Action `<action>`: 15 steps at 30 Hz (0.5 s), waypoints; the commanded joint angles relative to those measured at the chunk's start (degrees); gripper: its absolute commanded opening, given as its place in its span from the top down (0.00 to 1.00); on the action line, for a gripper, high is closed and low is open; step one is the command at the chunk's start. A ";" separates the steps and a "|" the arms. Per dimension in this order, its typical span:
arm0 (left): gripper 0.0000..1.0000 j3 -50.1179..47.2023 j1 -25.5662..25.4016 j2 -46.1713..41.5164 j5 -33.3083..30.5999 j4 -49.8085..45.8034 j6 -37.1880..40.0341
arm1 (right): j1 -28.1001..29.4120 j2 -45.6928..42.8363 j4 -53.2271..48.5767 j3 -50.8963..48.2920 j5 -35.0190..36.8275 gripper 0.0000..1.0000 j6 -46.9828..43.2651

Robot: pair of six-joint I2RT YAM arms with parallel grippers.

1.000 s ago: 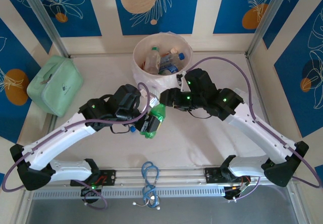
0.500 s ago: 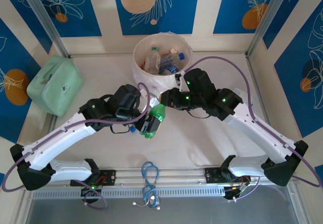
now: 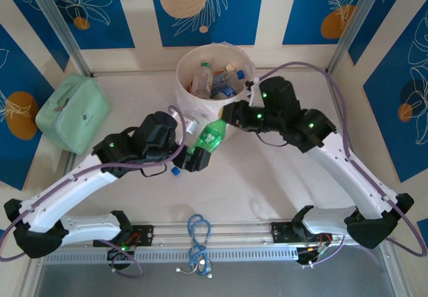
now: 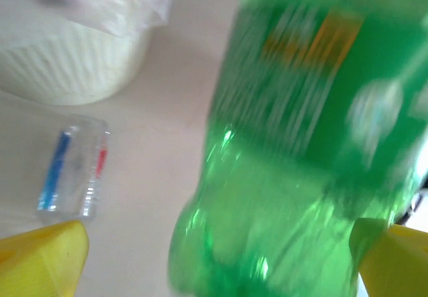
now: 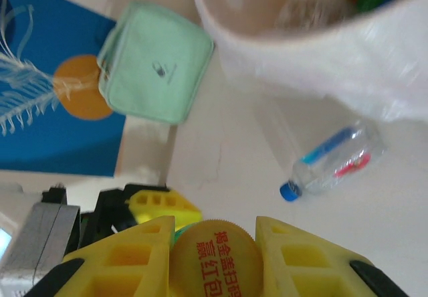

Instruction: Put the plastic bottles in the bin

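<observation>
The green bottle (image 3: 209,138) hangs outside and the bin's opening (image 3: 221,78) is outward, so my right gripper should next lift the bottle up and outward over the bin's rim and let go of it.
A green plastic bottle (image 3: 209,138) hangs tilted just in front of the bin (image 3: 179,76). My right gripper (image 3: 225,119) is shut on its yellow cap (image 5: 215,257), which shows red characters between the fingers. Lower down, my left gripper (image 3: 192,158) is open; its yellow fingertips (image 4: 40,260) stand wide on either side of the green bottle's (image 4: 287,143) base. A clear bottle (image 4: 73,170) with a blue and red label lies on the table by the bin's foot (image 4: 73,63), its blue cap (image 3: 175,171) pointing towards me. Several bottles (image 3: 210,79) lie inside the bin.
A mint-green soft case (image 3: 73,112) sits at the left of the table, also in the right wrist view (image 5: 157,63). The bin's thin liner (image 5: 348,69) drapes over its wall. Blue cable loops (image 3: 197,233) lie at the near edge between the arm bases.
My right gripper shut on the green bottle's cap and raised it towards the bin. My left gripper let go of the bottle, opened wide, and its arm drew back slightly to the left.
</observation>
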 commanded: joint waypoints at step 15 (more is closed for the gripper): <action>0.01 -11.00 12.70 -6.31 -9.39 -1.68 -9.08 | -23.81 7.74 3.86 16.27 -8.49 0.81 -0.06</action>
